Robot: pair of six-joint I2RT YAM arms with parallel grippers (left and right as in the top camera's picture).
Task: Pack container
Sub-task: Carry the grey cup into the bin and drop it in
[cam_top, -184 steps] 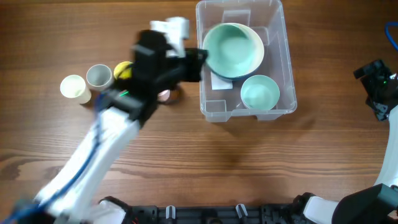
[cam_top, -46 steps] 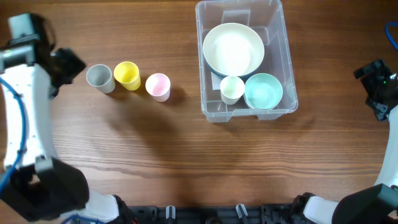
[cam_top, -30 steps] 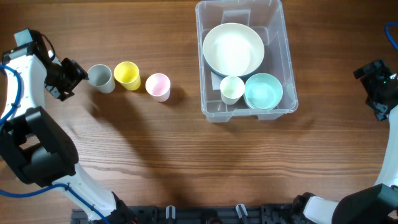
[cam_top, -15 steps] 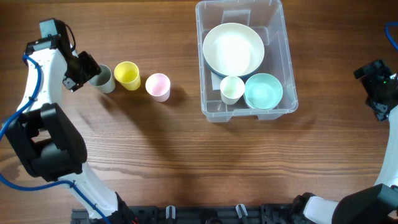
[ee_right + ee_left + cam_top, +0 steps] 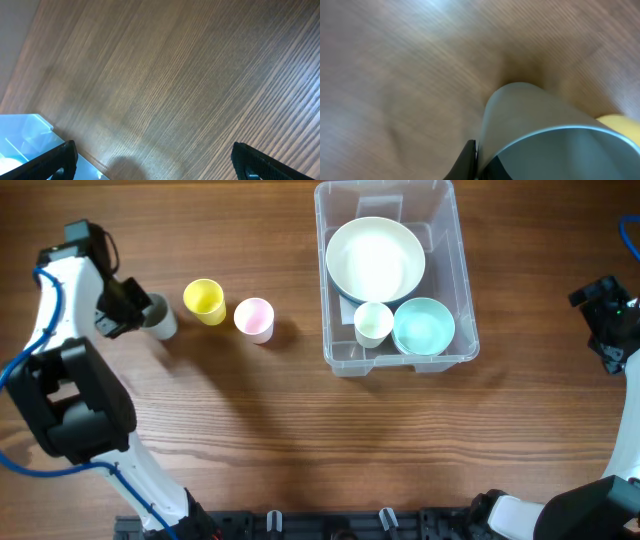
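The small cream cup in the container is open. I will lift my left gripper past the yellow and pink cups, then drop the grey cup into the cream cup's opening [image 5: 374, 320].
The clear container [image 5: 321, 270] stands at the back right of centre. It holds a large white bowl [image 5: 375, 260], a small cream cup [image 5: 373, 323] and a teal bowl [image 5: 424, 327]. My left gripper [image 5: 135, 312] is shut on the rim of a grey cup [image 5: 160, 322], which leans slightly at the far left. In the left wrist view the grey cup [image 5: 545, 135] fills the lower right of the frame, with one finger [image 5: 468, 159] pressed on its wall. My right gripper [image 5: 160, 165] is open and empty over bare wood at the far right [image 5: 603, 325]. A corner of the container [image 5: 25, 140] shows in its view.
A yellow cup [image 5: 204, 300] and a pink cup [image 5: 254, 318] stand in a row on the wooden table between the grey cup and the container. The yellow cup's edge [image 5: 620, 122] shows in the left wrist view.
My left gripper swung in from beside the container and closed on the grey cup, which shifted slightly left and toward the front. The right arm has not moved.
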